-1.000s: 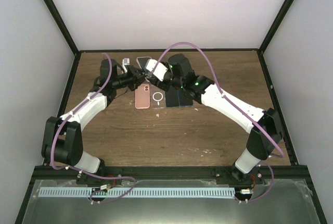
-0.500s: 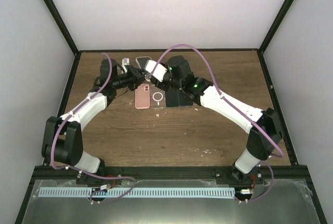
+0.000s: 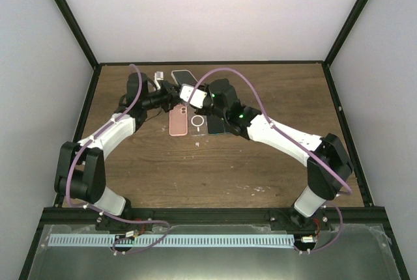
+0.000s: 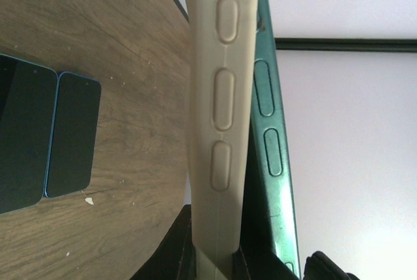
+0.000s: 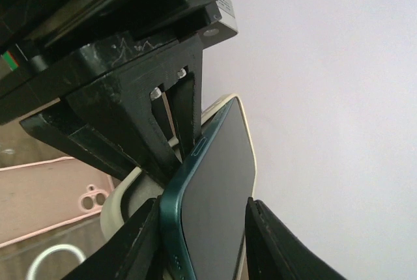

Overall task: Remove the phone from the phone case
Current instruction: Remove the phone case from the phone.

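Observation:
The cream case should go back, to the left in the top view and down in my left gripper next, to be released on the tabletop (image 3: 158,122) beside the pink case, because that spot is bare.
A cream phone case (image 4: 218,98) stands on edge, held up above the table. A dark green phone (image 4: 270,130) is beside it, tilted partly out of it. My left gripper (image 4: 218,257) is shut on the lower end of the case. In the right wrist view, my right gripper (image 5: 208,241) is closing around the phone (image 5: 218,189), whose dark screen faces the camera; the case rim (image 5: 246,120) shows behind it. In the top view both grippers meet at the case (image 3: 187,93) over the far middle of the table, the left gripper (image 3: 172,95) on its left and the right gripper (image 3: 205,100) on its right.
A pink case (image 3: 178,122), a clear case with a white ring (image 3: 198,122) and dark phones (image 3: 216,124) lie on the table under the arms. Two blue-edged phones (image 4: 71,133) show in the left wrist view.

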Robot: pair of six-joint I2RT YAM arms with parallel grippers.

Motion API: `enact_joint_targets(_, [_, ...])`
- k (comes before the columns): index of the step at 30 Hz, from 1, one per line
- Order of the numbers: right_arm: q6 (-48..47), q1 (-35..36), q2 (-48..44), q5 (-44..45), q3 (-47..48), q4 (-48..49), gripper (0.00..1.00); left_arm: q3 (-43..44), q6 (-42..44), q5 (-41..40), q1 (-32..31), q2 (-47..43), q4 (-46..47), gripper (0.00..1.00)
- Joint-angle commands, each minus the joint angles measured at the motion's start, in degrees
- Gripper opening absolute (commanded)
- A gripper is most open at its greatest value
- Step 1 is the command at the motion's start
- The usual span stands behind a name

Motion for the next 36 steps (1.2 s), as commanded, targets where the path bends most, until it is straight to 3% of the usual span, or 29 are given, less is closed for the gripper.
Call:
enact_joint_targets(1, [-11.8, -1.9, 0.9, 8.7, -5.3, 16.3, 0.31, 4.6, 4.9, 12.8, -1.0, 0.1, 5.4, 0.0])
enact_joint_targets(5, [-14.5, -2.3, 2.8, 8.4, -5.0, 19.9, 0.26, 5.0, 6.6, 16.0, -1.1, 0.1, 5.7, 0.0])
enact_joint_targets(11, [-10.8, -2.5, 2.0, 7.0, 0.5, 14.6, 0.01, 3.9, 8.9, 15.4, -0.2, -1.2, 2.9, 0.0])
enact_joint_targets(16, [-1.6, -2.5, -3.0, 3.1, 6.4, 5.2, 0.01, 2.7, 15.0, 10.4, 2.1, -1.8, -6.1, 0.0])
enact_joint_targets(28, [5.0, -2.5, -13.0, -0.7, 4.9, 2.2, 0.01, 7.3, 30.5, -1.5, 3.3, -0.8, -22.9, 0.0])
enact_joint_targets(36, [5.2, -4.5, -17.4, 4.0, -0.9, 0.3, 0.01, 8.2, 56.5, 4.5, 10.4, -2.4, -30.7, 0.0])
